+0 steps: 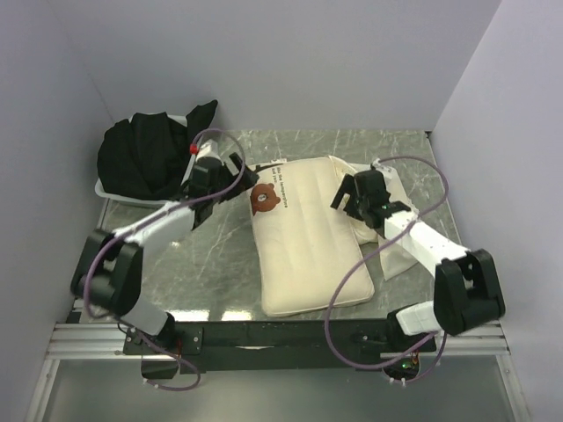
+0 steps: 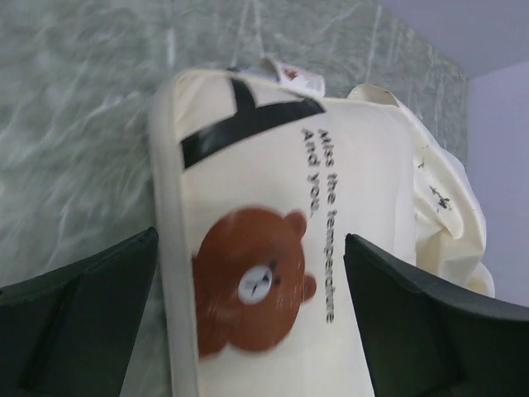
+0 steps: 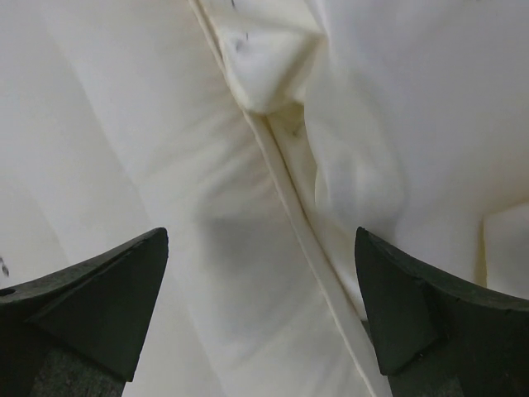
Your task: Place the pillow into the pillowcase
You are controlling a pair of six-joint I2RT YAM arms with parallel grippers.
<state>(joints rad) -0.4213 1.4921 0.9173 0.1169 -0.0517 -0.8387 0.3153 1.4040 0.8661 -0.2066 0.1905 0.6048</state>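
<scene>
My left gripper will next go down and move toward the pillow, onto the bear end's black-banded corner [image 1: 257,170] [image 2: 201,113].
The pillow [image 1: 308,242] lies in the middle of the table, cream and quilted, its bear end toward the back left. The pillowcase [image 1: 398,189] lies limp under and beside its right edge. My left gripper [image 1: 230,186] is open and empty, hovering just left of the bear end. In the left wrist view the bear end of the pillow [image 2: 264,273] shows between the open gripper [image 2: 248,327], with the pillowcase [image 2: 450,215] at the right. My right gripper [image 1: 345,200] is open over the pillow's right edge. In the right wrist view the pillow [image 3: 140,124], its seam and the folded pillowcase [image 3: 388,107] lie below the open gripper [image 3: 260,306].
A white basket [image 1: 104,189] heaped with black cloth [image 1: 149,154] stands at the back left, close behind my left arm. Pale walls close in the table at the back and on both sides. Purple cables loop off both arms.
</scene>
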